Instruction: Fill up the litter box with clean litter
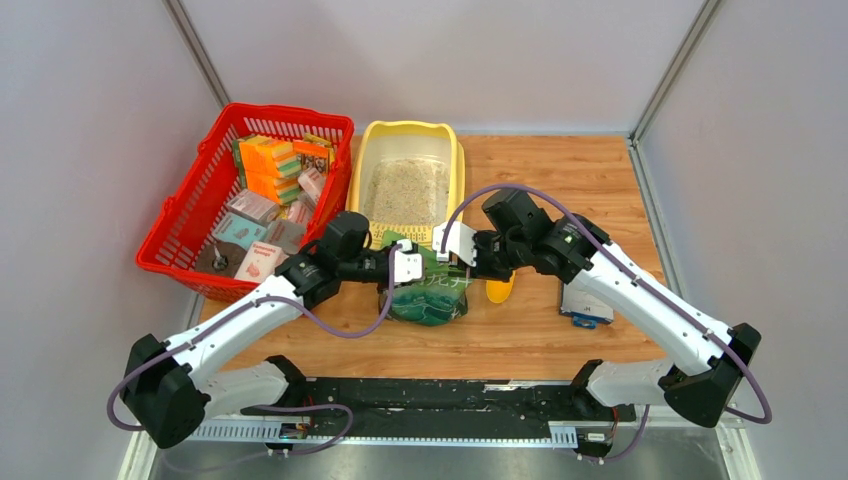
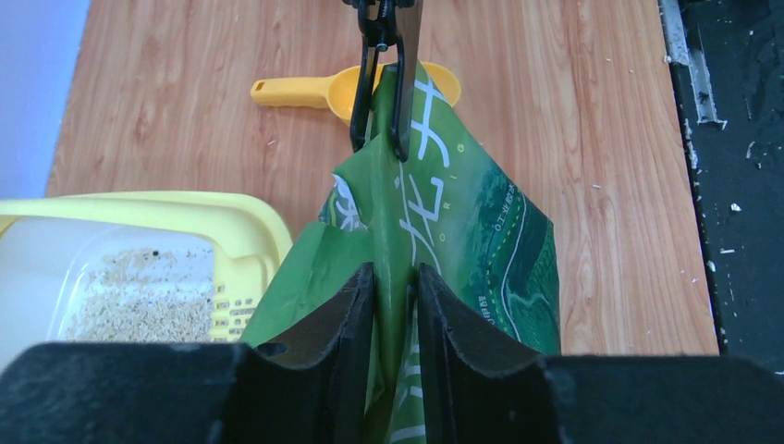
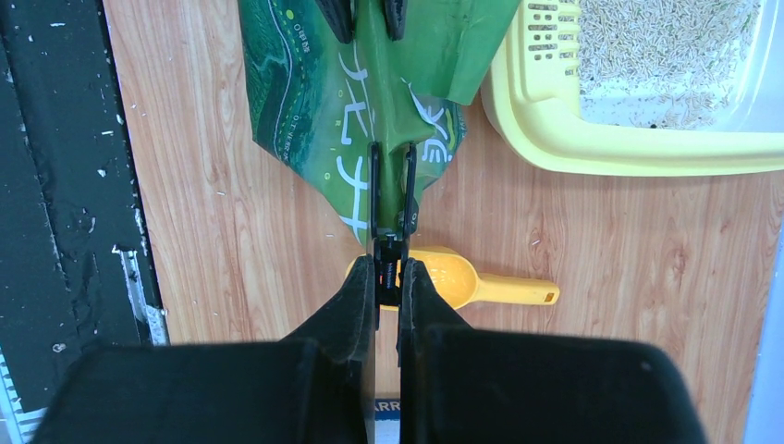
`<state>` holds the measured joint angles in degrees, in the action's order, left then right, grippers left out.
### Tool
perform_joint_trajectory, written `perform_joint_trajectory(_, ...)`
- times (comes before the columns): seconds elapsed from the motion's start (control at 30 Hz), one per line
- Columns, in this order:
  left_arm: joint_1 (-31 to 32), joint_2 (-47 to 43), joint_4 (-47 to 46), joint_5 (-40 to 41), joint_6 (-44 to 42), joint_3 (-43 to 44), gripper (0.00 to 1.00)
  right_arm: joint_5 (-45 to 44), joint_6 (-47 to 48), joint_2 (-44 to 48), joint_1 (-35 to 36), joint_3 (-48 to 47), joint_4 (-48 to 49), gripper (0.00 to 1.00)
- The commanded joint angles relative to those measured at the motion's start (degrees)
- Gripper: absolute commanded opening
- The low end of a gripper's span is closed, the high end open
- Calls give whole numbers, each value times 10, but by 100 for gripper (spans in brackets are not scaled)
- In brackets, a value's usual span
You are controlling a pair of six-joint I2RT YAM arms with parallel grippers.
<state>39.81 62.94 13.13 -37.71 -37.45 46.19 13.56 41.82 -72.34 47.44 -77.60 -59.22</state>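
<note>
The robot's right gripper has just the end of the clip pinched, and next it should slide along the top edge of the pouch, which runs to the gripper's left in the top view, and let go of the clip (image 3: 388,250).
The pale yellow litter box (image 1: 455,150) stands at the back centre with a layer of beige litter (image 1: 405,190) in it. It also shows in the left wrist view (image 2: 240,222) and the right wrist view (image 3: 555,139). The green pouch (image 1: 430,295) stands on the table just in front of the box, held between both grippers. My left gripper (image 2: 396,287) is shut on one edge of the pouch (image 2: 462,213). My right gripper (image 3: 388,277) is shut on a black clip (image 3: 388,250) that pinches the opposite edge of the pouch (image 3: 314,83).
A yellow scoop (image 1: 499,290) lies on the wooden table under the pouch's right end. A red mesh basket (image 1: 190,215) full of packets stands at the back left. A small white and blue box (image 1: 585,305) lies under my right arm.
</note>
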Motion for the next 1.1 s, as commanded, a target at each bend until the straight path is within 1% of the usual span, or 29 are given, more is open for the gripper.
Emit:
perform_joint_trajectory(0.0,7,3,-19,-27,-17,20,29,1,8,4,-1,-6,31,0)
perform_joint_trajectory(0.03,7,4,-15,-27,-19,21,24,1,11,2,0,-7,34,0)
perform_joint_trajectory(0.1,8,4,-10,-26,-25,21,20,1,13,-4,0,-13,37,0)
perform_joint_trajectory(0.23,7,5,-13,-25,-18,21,19,6,21,-16,1,-21,41,0)
perform_joint_trajectory(0.43,9,15,-8,-25,-10,28,21,-2,48,-25,10,-22,51,0)
perform_joint_trajectory(0.53,10,17,-1,-25,-7,34,21,-27,52,-22,17,-22,62,0)
perform_joint_trajectory(0.87,10,23,8,-24,-3,45,20,-64,57,10,18,-23,87,0)
perform_joint_trajectory(1.07,9,30,9,-22,-2,52,20,-42,74,12,22,-14,98,0)
